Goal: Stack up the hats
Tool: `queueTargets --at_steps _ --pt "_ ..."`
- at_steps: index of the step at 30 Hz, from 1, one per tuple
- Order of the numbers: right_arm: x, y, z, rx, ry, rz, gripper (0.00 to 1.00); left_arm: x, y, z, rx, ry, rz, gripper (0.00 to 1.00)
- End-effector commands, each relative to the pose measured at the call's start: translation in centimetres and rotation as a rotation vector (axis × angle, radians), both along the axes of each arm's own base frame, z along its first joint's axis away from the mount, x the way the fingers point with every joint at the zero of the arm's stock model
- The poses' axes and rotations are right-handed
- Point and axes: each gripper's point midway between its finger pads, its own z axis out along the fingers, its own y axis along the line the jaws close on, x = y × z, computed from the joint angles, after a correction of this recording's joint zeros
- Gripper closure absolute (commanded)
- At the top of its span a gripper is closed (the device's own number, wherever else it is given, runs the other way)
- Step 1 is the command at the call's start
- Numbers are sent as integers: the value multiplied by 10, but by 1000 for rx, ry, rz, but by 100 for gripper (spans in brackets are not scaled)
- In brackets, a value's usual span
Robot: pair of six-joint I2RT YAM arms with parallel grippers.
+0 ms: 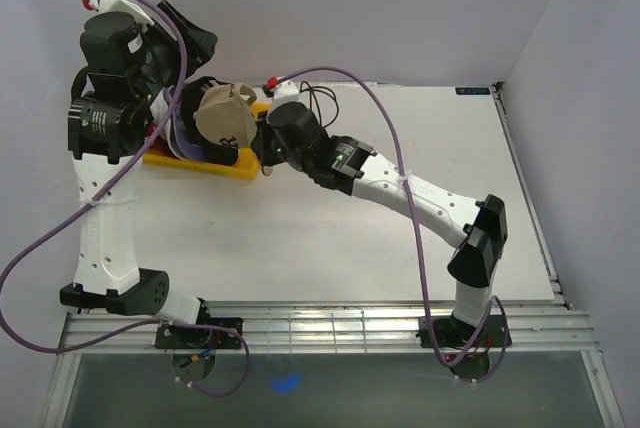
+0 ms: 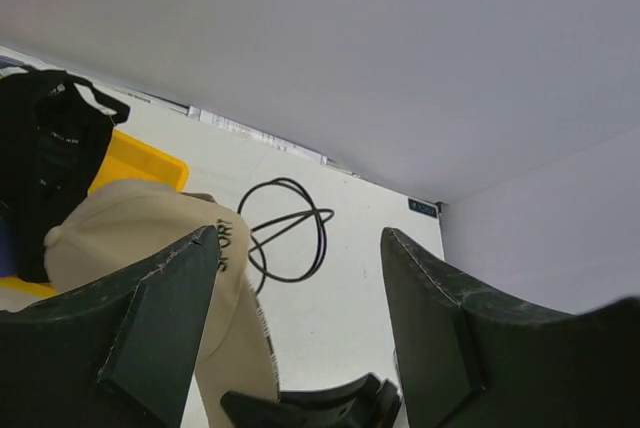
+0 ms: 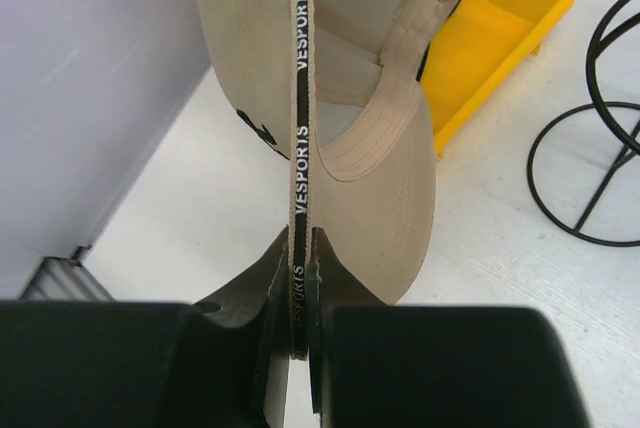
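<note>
My right gripper lifts the beige cap over the black wire dome stand, bare beside the tray, next, then turns the cap's opening downward, lowers and releases.
My right gripper is shut on the edge of the beige cap, pinching its black lettered band and holding it on edge above the yellow tray. The black cap sits in the tray just under and behind the beige cap. A lavender cap shows under them. My left gripper is open and empty, raised beside the beige cap. A small patch of red shows behind the right wrist. A strip of the white cap shows beside the lavender cap.
The black wire dome stand stands on the white table just right of the tray. White walls close in at the back and the left. The table's far right corner carries a small label.
</note>
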Motion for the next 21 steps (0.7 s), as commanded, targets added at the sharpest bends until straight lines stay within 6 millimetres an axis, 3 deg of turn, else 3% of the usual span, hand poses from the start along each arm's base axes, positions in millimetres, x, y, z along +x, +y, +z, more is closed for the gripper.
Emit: queueTargets --at_steps 1,2,3,4,5,7,8,12,14,17,18,20,21 --pt "21 -22 60 298 53 22 92 -25 14 30 -29 -97 62 24" --pt "31 -37 74 374 75 1 92 -38 17 41 -40 -140 65 24" --pt "30 -38 77 412 97 35 92 -42 17 41 -49 -144 66 24" --pt "35 -44 70 433 120 32 92 -42 17 31 -46 -125 65 24" --pt "44 -54 95 543 95 24 92 -51 18 35 -50 -144 64 24" --pt "45 -59 94 605 134 63 92 -55 18 27 -48 -131 58 24" --pt "55 -68 109 687 138 60 92 -58 18 20 -44 -119 57 24" --pt "70 -85 121 854 196 73 92 -64 16 3 -42 -91 39 24" --pt "80 -98 113 910 230 44 92 -63 14 -8 -33 -67 28 25" --pt "84 -116 122 1059 256 24 92 -68 15 -14 -23 -61 26 25" --pt "85 -121 110 1088 270 10 92 -69 15 -18 -17 -52 23 25" --pt "88 -135 108 1177 293 -31 92 -70 15 -23 -10 -41 21 24" --pt "92 -141 91 1190 310 -75 92 -70 14 -26 -9 -36 15 25"
